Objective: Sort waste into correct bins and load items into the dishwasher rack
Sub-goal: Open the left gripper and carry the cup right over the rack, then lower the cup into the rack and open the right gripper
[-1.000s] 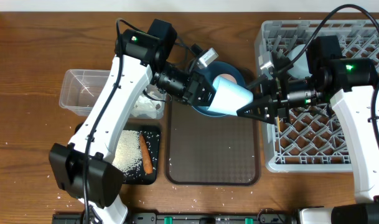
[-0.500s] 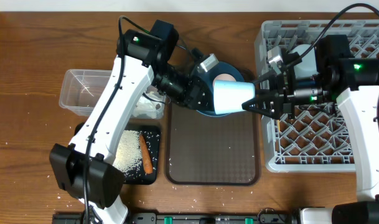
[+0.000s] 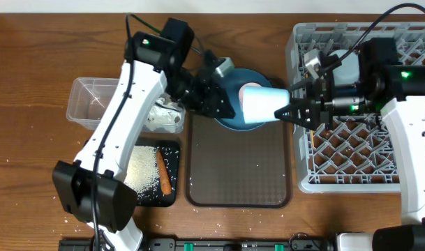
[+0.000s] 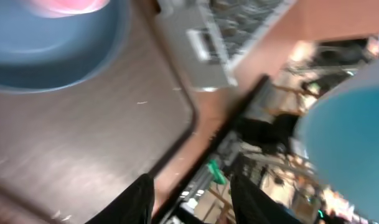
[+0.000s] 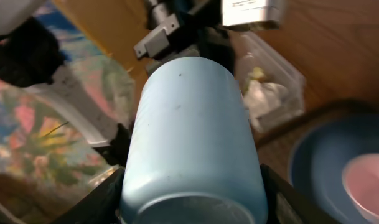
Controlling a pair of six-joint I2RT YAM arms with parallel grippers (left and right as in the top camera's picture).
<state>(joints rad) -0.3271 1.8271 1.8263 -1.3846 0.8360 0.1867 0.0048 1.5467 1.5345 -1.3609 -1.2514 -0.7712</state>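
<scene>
The cup hangs sideways, so it swings from the plate (image 3: 234, 120) over the rack's bare wires next. My right gripper tips downward and lowers to release it.
The light blue cup (image 3: 259, 103) hangs on its side over the dark blue plate (image 3: 234, 120), with my right gripper (image 3: 294, 111) shut on its base end. In the right wrist view the cup (image 5: 192, 130) fills the space between both fingers (image 5: 101, 200). My left gripper (image 3: 223, 106) is open just left of the cup, and in its own view (image 4: 192, 186) nothing sits between the fingers. The pale pink cup (image 5: 368, 182) stands on the plate (image 5: 320, 158). The grey dishwasher rack (image 3: 338, 183) is on the right.
A brown serving tray (image 3: 240, 171) lies in the middle. At the left are the clear tub (image 3: 93, 101) with crumpled white paper (image 3: 163, 118) at its right end, and the black tray (image 3: 172, 157) with rice (image 3: 144, 171) and a carrot (image 3: 165, 181). Rice grains dot the table's left side.
My left gripper has opened off the light blue cup and drawn back to the left. The right gripper keeps hold of the cup, which has shifted slightly up and right.
</scene>
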